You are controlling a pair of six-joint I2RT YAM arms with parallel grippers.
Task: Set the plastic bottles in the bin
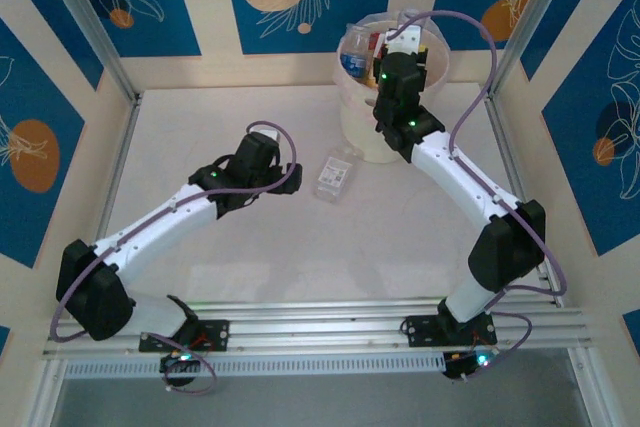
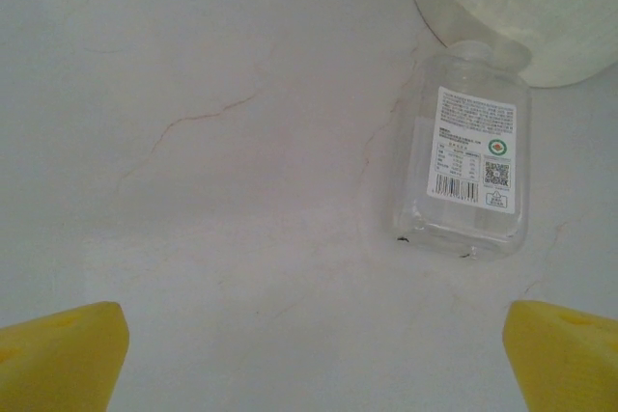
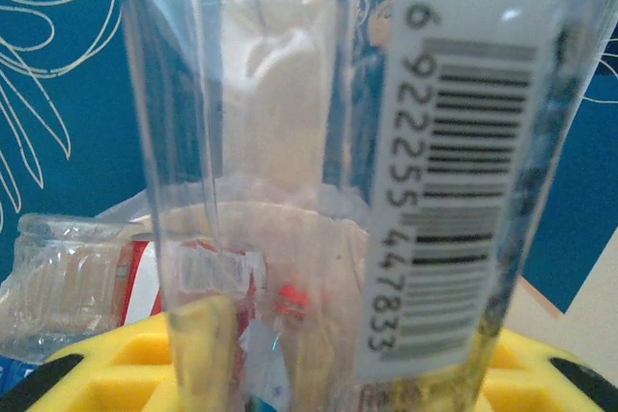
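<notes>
Bottles crowd the bin's other side, so my right gripper will move sideways from the red-labelled bottle, lower over the bin's emptier side (image 1: 437, 55) and release the clear bottle.
The cream-white bin (image 1: 352, 132) stands at the back of the table, with several bottles inside it. My right gripper (image 1: 378, 59) hangs over the bin's mouth, shut on a clear bottle with a blue label (image 1: 356, 51). In the right wrist view this bottle (image 3: 290, 142), with its white barcode label, stands between my yellow fingers (image 3: 145, 354), and the right gripper (image 3: 319, 378) is closed round its base. A flat clear bottle with a white label (image 1: 333, 175) lies on the table in front of the bin. My left gripper (image 1: 268, 162) is open to its left. In the left wrist view the bottle (image 2: 468, 156) lies ahead to the right, and the left gripper (image 2: 314, 354) holds nothing.
Inside the bin a crushed clear bottle (image 3: 63, 272) and a red-and-white carton (image 3: 140, 277) lie under my right gripper. The bin's wall (image 2: 521, 7) touches the lying bottle's neck. Aluminium frame rails (image 1: 120, 162) and blue patterned walls bound the white table (image 1: 230, 257).
</notes>
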